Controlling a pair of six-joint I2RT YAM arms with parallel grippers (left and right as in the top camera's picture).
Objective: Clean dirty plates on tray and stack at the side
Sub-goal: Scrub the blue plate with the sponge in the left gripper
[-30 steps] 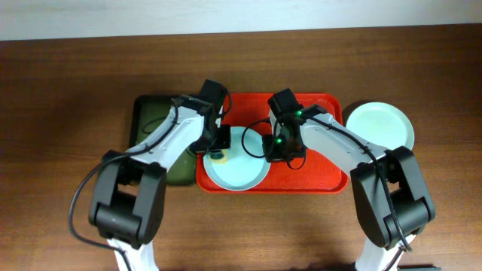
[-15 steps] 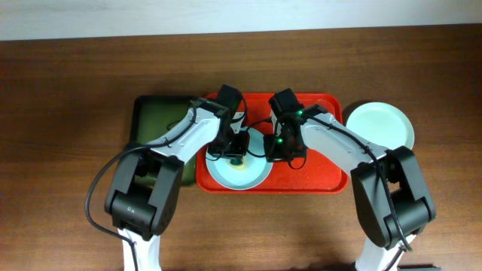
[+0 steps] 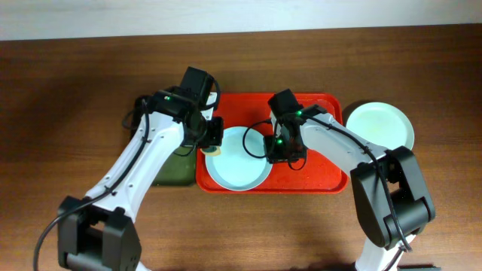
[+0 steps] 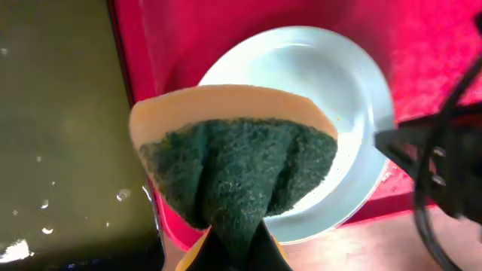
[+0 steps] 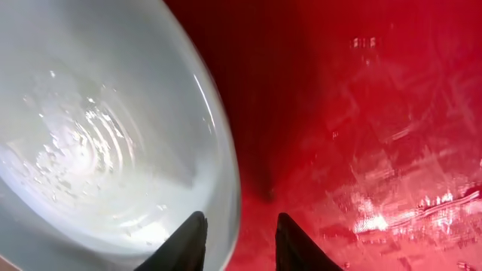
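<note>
My left gripper holds the sponge and next needs to go down onto the plate's inside and wipe the small specks there. Then it should carry the sponge into the dark green basin (image 4: 68,143) and let it go.
A pale blue plate (image 3: 239,159) lies on the red tray (image 3: 320,169). My left gripper (image 3: 213,141) is shut on a yellow sponge with a green scouring side (image 4: 237,162) and holds it over the plate's left rim (image 4: 316,83). My right gripper (image 3: 280,147) straddles the plate's right rim (image 5: 223,173), one finger (image 5: 192,239) inside the plate and the other (image 5: 295,241) over the tray, closing on the rim. The plate's inside (image 5: 83,150) looks wet, with small specks.
A second pale plate (image 3: 380,124) sits on the table right of the tray. A dark green basin (image 3: 154,124) stands against the tray's left side; it also shows in the left wrist view (image 4: 60,113), with wet spots.
My left gripper swept the sponge right to the plate's middle, then lifted it back over the plate's left rim, and the left arm swung outward. The right gripper and plate stayed put.
</note>
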